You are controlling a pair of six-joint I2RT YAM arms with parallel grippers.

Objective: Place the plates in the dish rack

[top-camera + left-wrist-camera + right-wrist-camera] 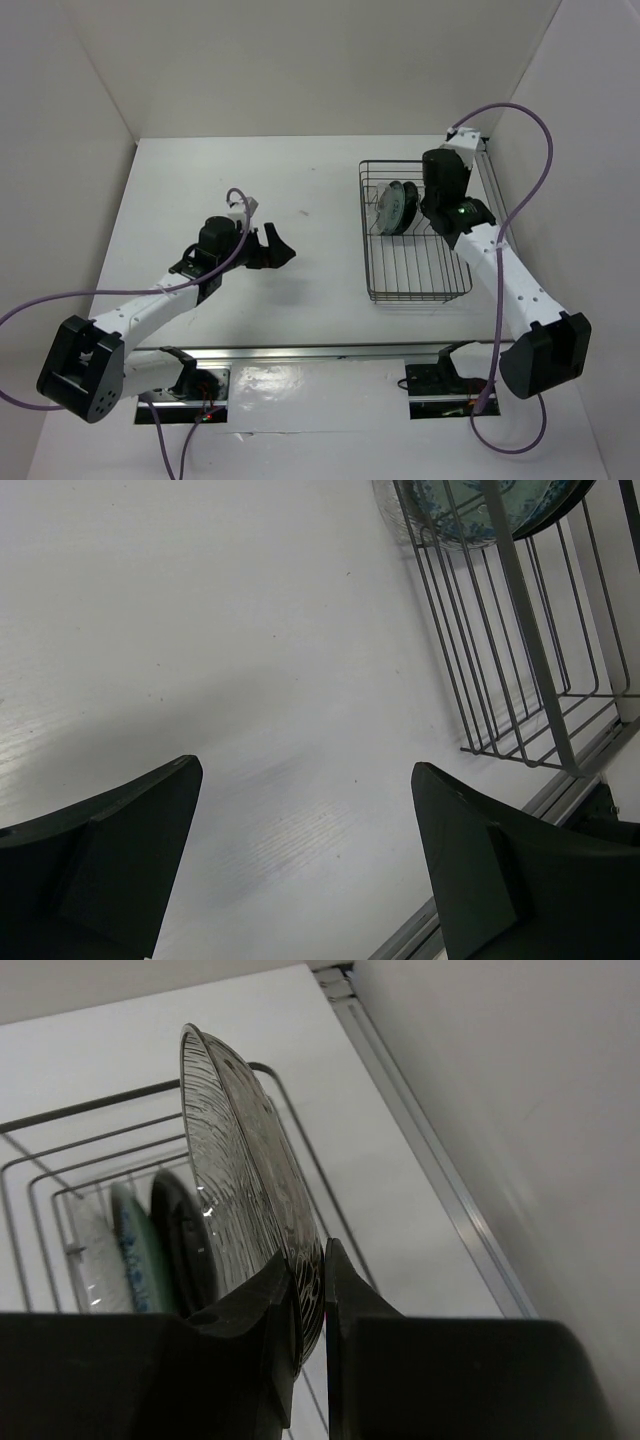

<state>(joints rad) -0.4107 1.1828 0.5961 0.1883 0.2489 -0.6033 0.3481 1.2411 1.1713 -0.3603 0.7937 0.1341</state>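
The right gripper moves down into the dish rack (415, 270) next, since the grey streaked plate still hangs too high. It brings the grey streaked plate down on edge beside the glossy black plate.
My right gripper (308, 1250) is shut on the lower rim of the grey streaked plate (235, 1150), which it holds on edge over the dish rack (90, 1110). Inside the rack stand a glossy black plate (185, 1240), a blue-green patterned plate (135, 1250) and a whitish one (88, 1255), all upright behind the grey streaked plate. From above, the rack (415, 270) lies at the right and the right wrist covers its far end. My left gripper (280, 245) hangs open over bare table left of the rack, nothing between its fingers (130, 830).
The table's right metal rail (440, 1180) and the side wall run close beside the rack. A rail (330, 350) crosses the near edge by the arm bases. Purple cables loop off both arms. The rack's near corner (520, 680) shows in the left wrist view.
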